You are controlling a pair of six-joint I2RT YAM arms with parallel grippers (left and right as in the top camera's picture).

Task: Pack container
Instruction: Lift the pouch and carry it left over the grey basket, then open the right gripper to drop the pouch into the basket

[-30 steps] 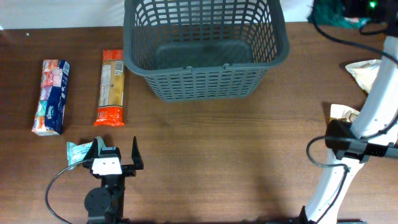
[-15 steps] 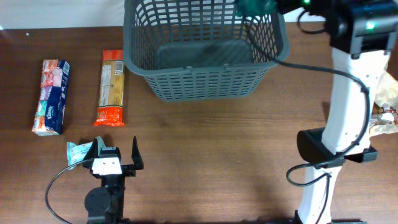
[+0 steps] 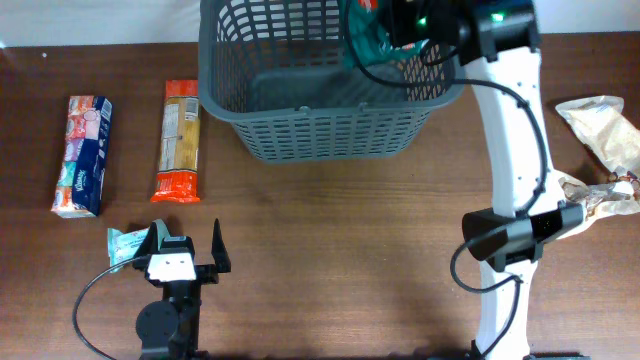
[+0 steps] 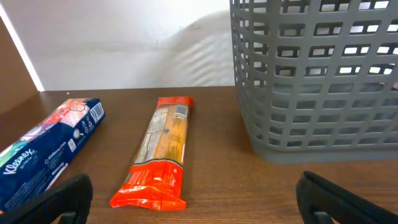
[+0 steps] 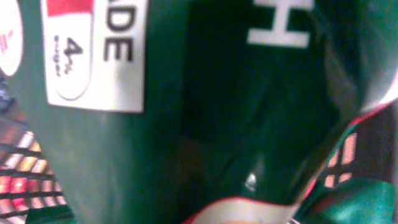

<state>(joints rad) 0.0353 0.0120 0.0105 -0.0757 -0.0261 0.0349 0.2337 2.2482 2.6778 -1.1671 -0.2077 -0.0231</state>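
The green packet already hangs inside the basket's rim at the end nearest the beige bag, so my right gripper will move down into that end of the basket and let go of the packet.
The container is a large dark grey lattice basket at the back middle of the table; its slotted wall fills the right of the left wrist view. My right gripper reaches over its right rim, shut on a green packet that hangs above the inside. That packet fills the right wrist view and hides the fingers. My left gripper rests near the front left edge, open, with nothing between its fingers.
An orange packet and a blue-and-white tissue pack lie left of the basket. A small teal packet lies beside my left gripper. A beige bag and a crumpled wrapper lie at the right edge.
My right arm has swung from the table's right side up and left, carrying the green packet over the basket's rim. The left arm has not moved.
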